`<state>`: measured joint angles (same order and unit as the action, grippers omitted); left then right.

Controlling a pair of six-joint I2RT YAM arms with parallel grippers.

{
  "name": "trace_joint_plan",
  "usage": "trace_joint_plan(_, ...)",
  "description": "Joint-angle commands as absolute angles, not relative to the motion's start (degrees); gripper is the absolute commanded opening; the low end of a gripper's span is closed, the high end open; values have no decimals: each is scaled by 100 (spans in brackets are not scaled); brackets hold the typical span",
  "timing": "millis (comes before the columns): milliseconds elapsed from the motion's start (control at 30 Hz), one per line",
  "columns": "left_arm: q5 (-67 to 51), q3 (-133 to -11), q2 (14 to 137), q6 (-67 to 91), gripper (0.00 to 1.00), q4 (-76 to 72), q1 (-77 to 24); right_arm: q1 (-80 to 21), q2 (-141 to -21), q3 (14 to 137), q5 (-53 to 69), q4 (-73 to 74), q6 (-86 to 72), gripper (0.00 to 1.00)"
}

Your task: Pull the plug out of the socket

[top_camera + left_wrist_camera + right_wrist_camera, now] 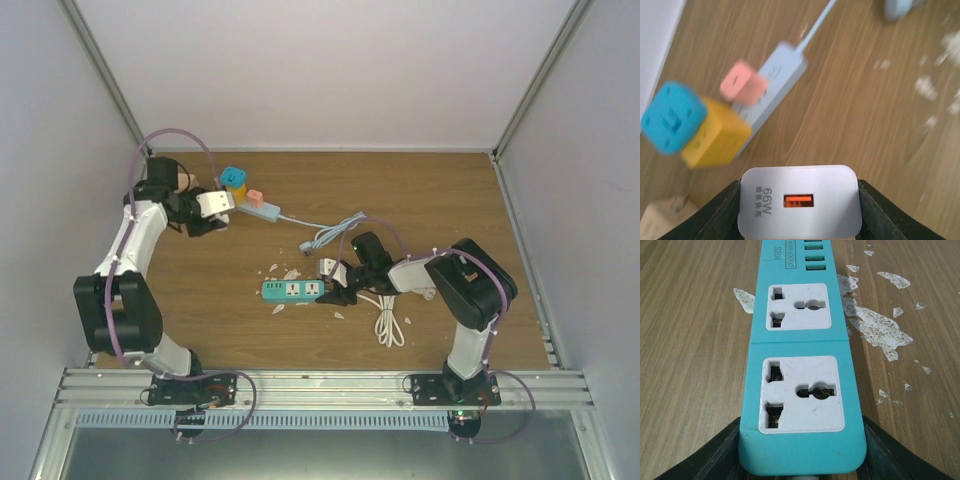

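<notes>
My left gripper moves down to the wood beside the tan object next and releases the white charger plug, since the plug is already clear of the socket.
My left gripper is shut on a white 66W charger plug with an orange USB port, held clear of the socket. The socket, a pale grey-blue power strip, lies on the wooden table just beyond it. A pink plug, a yellow cube and a blue cube still sit in it. My right gripper is shut on the near end of a teal power strip, which lies flat at mid-table.
The socket's thin pale cable runs right to a loose coil. A white coiled cord lies by the right arm. White flakes dot the wood. White walls enclose the table on three sides. A tan object sits at the far left.
</notes>
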<state>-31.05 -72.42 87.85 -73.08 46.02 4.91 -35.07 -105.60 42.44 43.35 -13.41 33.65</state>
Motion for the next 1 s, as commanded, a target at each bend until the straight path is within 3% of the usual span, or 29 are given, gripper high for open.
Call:
trace_joint_plan(0,-1529,-7631,9230,-8487,33,5178,772,-3508,-10618,4323,4376,-1249,3428,36)
trace_joint_plan(400,1203,-7538,10082,-9812,34,3740,957,-3507,-10622,4366,4420,-1187,3419,36)
trace_joint_plan(967,1985,-7887,11255,-10194,36,2772,864,-3510,-10686,4401,4417,-1143,3401,36)
